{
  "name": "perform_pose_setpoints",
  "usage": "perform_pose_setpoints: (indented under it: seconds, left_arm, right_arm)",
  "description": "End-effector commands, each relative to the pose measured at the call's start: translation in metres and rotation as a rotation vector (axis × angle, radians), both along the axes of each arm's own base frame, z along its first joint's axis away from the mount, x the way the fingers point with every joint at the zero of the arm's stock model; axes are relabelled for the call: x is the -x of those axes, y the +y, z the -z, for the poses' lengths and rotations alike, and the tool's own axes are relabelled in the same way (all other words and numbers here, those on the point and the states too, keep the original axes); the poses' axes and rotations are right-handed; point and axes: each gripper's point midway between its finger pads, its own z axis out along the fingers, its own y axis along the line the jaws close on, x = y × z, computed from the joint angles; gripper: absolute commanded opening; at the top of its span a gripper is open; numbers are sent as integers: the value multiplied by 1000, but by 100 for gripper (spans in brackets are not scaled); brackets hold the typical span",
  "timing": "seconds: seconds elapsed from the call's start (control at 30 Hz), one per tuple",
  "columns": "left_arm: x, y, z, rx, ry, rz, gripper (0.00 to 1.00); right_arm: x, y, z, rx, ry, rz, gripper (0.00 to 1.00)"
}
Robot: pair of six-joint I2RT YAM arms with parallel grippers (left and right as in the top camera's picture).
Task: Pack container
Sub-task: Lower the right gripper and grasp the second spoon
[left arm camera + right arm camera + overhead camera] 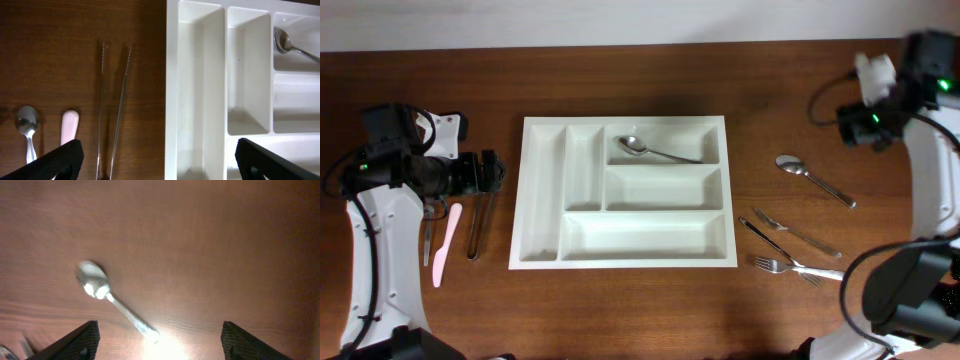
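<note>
The spoon's neck (807, 173) (111, 297) is below my right gripper, to its left in the overhead view. My right gripper will next lower its fingers that way toward it and turn to match the spoon's slanted handle.
The container (560, 122) is a large white tray with several compartments in the middle of the table. One spoon (650, 150) lies in its upper right compartment. My left gripper (492, 172) stands open just left of the tray; in the left wrist view the gripper (160, 167) spans the tray's left wall (172, 100) and metal tongs (114, 100). My right gripper (860, 128) hovers open at the far right. In the right wrist view it (160, 345) holds nothing, and a spoon (107, 297) lies on the wood below.
Left of the tray lie tongs (477, 225), a pink utensil (445, 240) and a small spoon (427, 235). To the right are a spoon (815, 178), two forks (798, 233) (795, 267) and a dark-handled piece (760, 235).
</note>
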Motion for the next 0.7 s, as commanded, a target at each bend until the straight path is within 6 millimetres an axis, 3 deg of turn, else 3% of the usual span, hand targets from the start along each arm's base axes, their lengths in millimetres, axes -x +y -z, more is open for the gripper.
perform_pose_setpoints:
  seconds: [0.0, 0.3, 0.47, 0.67]
  left_arm:
    - [-3, 0, -8, 2, -26, 16, 99]
    - [-3, 0, -8, 2, -26, 16, 99]
    - [-3, 0, -8, 2, -26, 16, 99]
    - [-3, 0, -8, 2, -26, 16, 99]
  right_arm:
    - [18, 12, 55, -151, 68, -55, 79]
    - [43, 46, 127, -78, 185, -422, 77]
    - [41, 41, 144, -57, 210, -418, 75]
    - [26, 37, 154, -37, 175, -418, 62]
